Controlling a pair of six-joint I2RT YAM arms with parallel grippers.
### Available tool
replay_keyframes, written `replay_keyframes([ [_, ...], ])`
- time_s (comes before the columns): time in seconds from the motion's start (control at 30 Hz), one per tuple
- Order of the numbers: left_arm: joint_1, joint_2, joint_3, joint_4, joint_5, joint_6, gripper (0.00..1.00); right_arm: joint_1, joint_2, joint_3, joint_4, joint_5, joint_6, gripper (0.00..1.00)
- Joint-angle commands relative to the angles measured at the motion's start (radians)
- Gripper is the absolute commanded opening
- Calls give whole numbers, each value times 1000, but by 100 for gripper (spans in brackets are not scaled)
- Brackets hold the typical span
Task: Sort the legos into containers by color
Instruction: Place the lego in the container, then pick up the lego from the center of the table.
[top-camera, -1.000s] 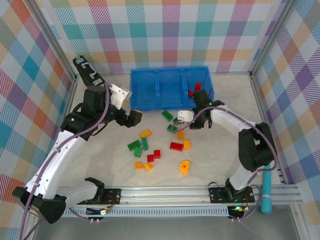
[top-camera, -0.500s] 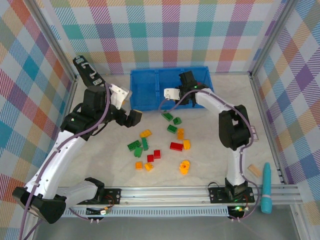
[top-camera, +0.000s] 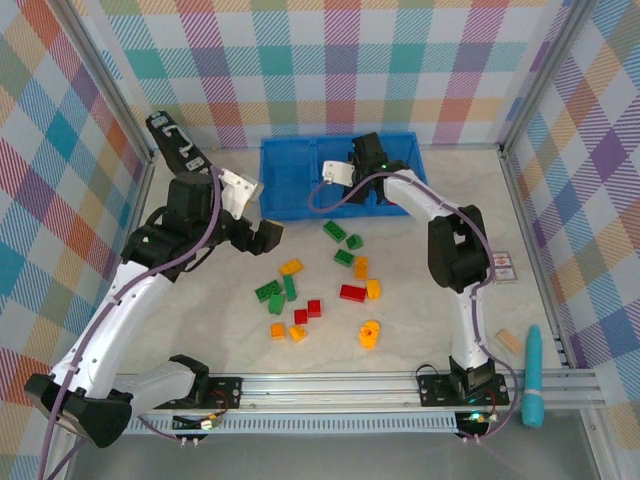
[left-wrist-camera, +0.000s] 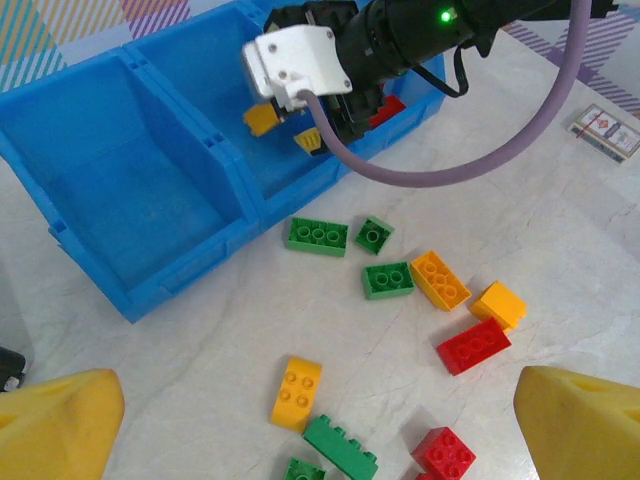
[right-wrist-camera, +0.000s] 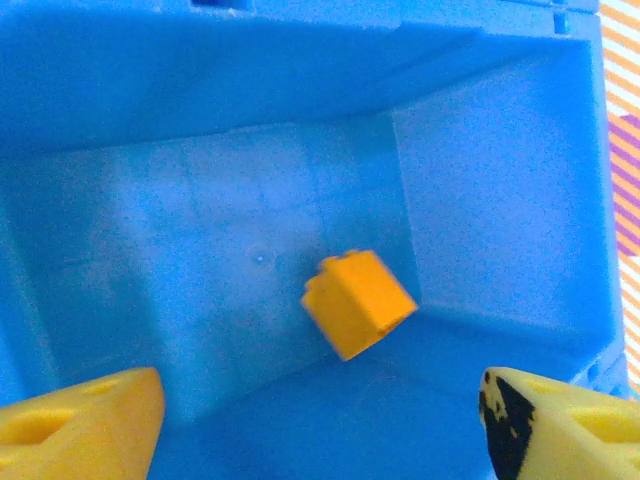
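Note:
My right gripper should first move back and down, to get astride the long sides of the orange lego beside a green one.
My right gripper (top-camera: 341, 183) hangs over the middle compartment of the blue bin (top-camera: 290, 207), jaws open. An orange lego (right-wrist-camera: 358, 302), blurred and tilted, lies loose inside that compartment, clear of both yellow fingertips (right-wrist-camera: 80, 420). The same gripper (left-wrist-camera: 288, 130) stands above the bin (left-wrist-camera: 150, 285) in the left wrist view, with a red lego (left-wrist-camera: 388, 108) in the compartment to its right. Several red, green and orange legos lie on the table, among them a green one (top-camera: 334, 231) and a red one (top-camera: 352, 293). My left gripper (top-camera: 258, 222) hovers wide open left of the pile, a yellow lego (left-wrist-camera: 297, 392) below it.
A small card box (top-camera: 503, 266) lies right of the right arm. A wooden block (top-camera: 510, 340) and a teal tool (top-camera: 533, 375) rest by the right front corner. Plaid walls enclose the table, and a metal rail (top-camera: 330, 385) runs along the near edge.
The right gripper swung from the table pile up over the bin's middle compartment and opened, letting the orange lego drop in. The left arm stayed still.

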Motion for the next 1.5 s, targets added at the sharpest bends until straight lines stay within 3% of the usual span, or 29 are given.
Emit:
replay_keyframes([
  [0.0, -11, -4, 4, -9, 9, 15, 100, 22, -65, 37, -61, 88, 232, 71],
  [0.13, -11, -14, 5, -6, -1, 5, 100, 27, -80, 138, -311, 147, 551, 76],
  [0.33, -12, -21, 11, -3, 12, -4, 100, 71, -238, -36, -402, 210, 920, 75],
  [0.57, -12, -39, 16, 0, 22, -12, 100, 76, -434, -342, -415, 57, 1550, 72],
  [0.7, -12, -45, 17, 6, 34, -19, 100, 82, -488, -527, -321, -54, 1782, 73],
  [1.1, -12, -57, 11, 9, 30, -20, 100, 126, -433, -685, -182, -149, 1801, 73],
  [1.47, -11, -56, 15, -2, 35, -13, 100, 134, -331, -689, -173, -104, 1707, 72],
])
